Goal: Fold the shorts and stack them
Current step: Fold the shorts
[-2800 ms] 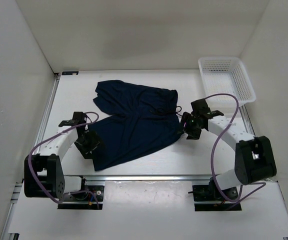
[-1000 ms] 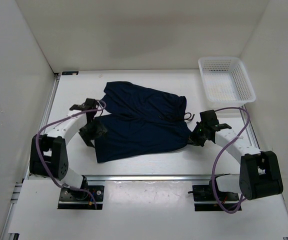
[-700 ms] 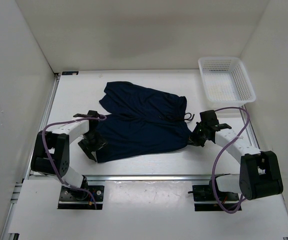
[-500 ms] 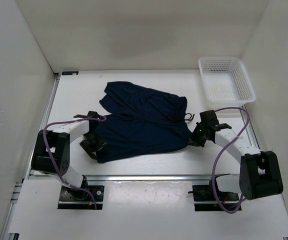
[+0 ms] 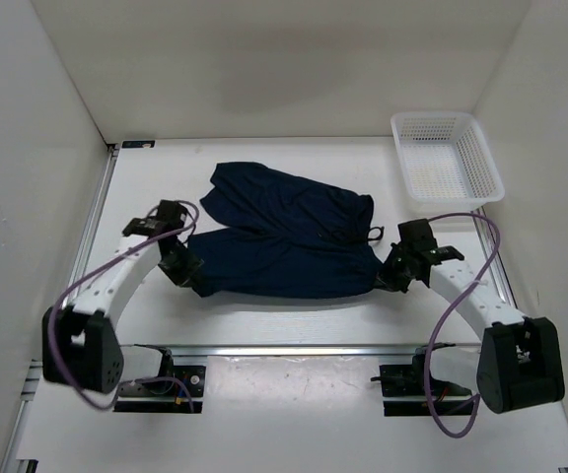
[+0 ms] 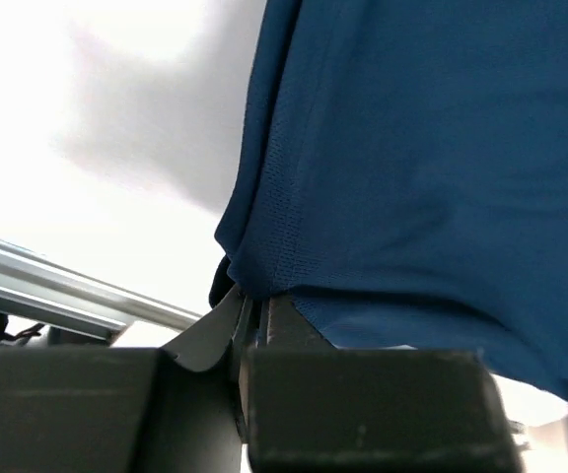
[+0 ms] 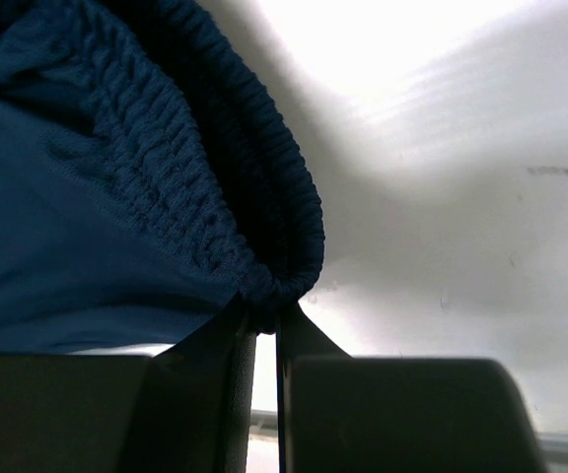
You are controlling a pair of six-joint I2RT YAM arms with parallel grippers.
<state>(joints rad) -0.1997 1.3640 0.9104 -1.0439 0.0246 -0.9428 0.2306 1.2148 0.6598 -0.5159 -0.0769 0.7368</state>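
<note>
The right gripper carries the gathered waistband outward over the shorts [image 5: 284, 241] next and releases it at their far corner by the basket, since the near half is unfolded.
The dark navy shorts [image 5: 284, 241] lie spread across the middle of the table, their near edge raised off the surface between both grippers. My left gripper [image 5: 194, 277] is shut on the shorts' near left corner; in the left wrist view the hem [image 6: 264, 266] is pinched between the jaws [image 6: 252, 315]. My right gripper [image 5: 384, 276] is shut on the near right corner; in the right wrist view the ribbed waistband [image 7: 264, 246] bunches down into the closed jaws [image 7: 264, 320].
A white mesh basket [image 5: 447, 156] stands at the far right corner. White walls close in the table on the left, back and right. An aluminium rail [image 5: 284, 347] runs along the near edge, with both arm bases in front of it.
The left gripper has closed on the near left corner of the shorts and lifted it. The near edge of the shorts now hangs taut between both grippers and sits farther from the front edge.
</note>
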